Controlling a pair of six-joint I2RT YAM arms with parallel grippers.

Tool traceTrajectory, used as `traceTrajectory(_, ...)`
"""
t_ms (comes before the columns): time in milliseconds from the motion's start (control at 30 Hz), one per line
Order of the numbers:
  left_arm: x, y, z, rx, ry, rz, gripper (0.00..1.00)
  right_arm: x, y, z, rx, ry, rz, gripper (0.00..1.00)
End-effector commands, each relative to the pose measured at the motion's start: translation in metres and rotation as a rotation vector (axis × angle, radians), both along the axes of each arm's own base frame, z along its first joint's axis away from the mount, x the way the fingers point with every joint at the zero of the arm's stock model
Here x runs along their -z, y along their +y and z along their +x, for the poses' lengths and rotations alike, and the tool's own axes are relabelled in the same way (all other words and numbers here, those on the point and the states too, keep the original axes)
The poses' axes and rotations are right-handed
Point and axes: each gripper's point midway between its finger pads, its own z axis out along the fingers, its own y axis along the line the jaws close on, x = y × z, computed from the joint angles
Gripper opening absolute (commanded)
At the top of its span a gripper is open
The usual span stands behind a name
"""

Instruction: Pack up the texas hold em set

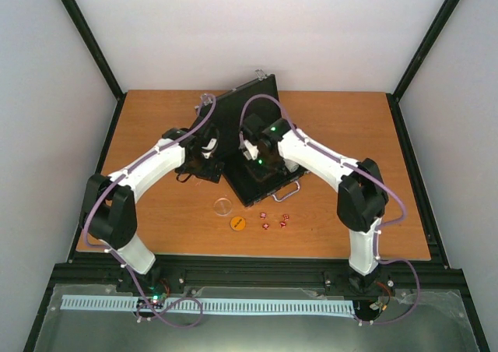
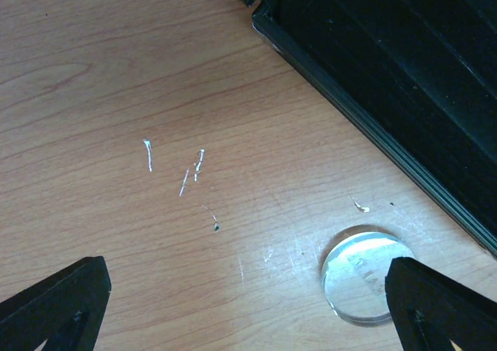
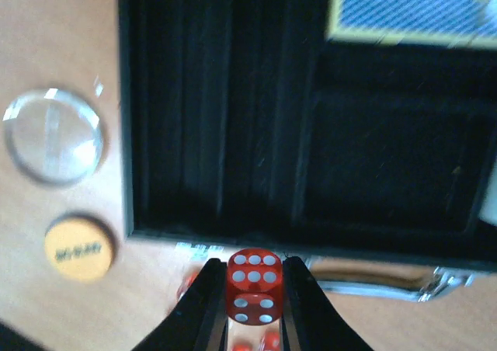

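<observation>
My right gripper moves outward and down next to release the die (image 3: 253, 279) in the slot beside the card box, since that slot lies below and outward of it.
The black briefcase (image 1: 250, 173) lies open mid-table with its lid (image 1: 237, 114) raised. My right gripper (image 3: 253, 293) is shut on a small red die (image 3: 253, 279), held just off the case's handle-side rim (image 3: 311, 250). The blue-white card box (image 3: 415, 9) sits in a far compartment. The other red dice (image 1: 274, 220), the orange disc (image 1: 238, 224) and the clear disc (image 1: 223, 206) lie on the table in front of the case. My left gripper (image 2: 248, 320) hangs open over bare wood, with its right finger (image 2: 443, 308) overlapping the clear disc (image 2: 357, 281).
The case's silver handle (image 3: 388, 286) sticks out toward the dice. The case's left wall (image 2: 373, 110) runs diagonally close to my left gripper. Black frame posts and white walls surround the wooden table (image 1: 148, 126).
</observation>
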Motion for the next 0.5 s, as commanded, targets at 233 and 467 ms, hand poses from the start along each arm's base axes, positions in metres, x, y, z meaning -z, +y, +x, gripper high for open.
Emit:
traceTrajectory(233,-0.015,0.001,0.001,0.009,-0.058,-0.023,1.00,0.065,0.000,0.087,0.152,-0.026,-0.053,0.03)
traceTrajectory(467,-0.014,0.001,0.001,0.010,-0.056,-0.025,1.00,0.068,-0.002,0.107,0.176,-0.056,-0.036,0.03)
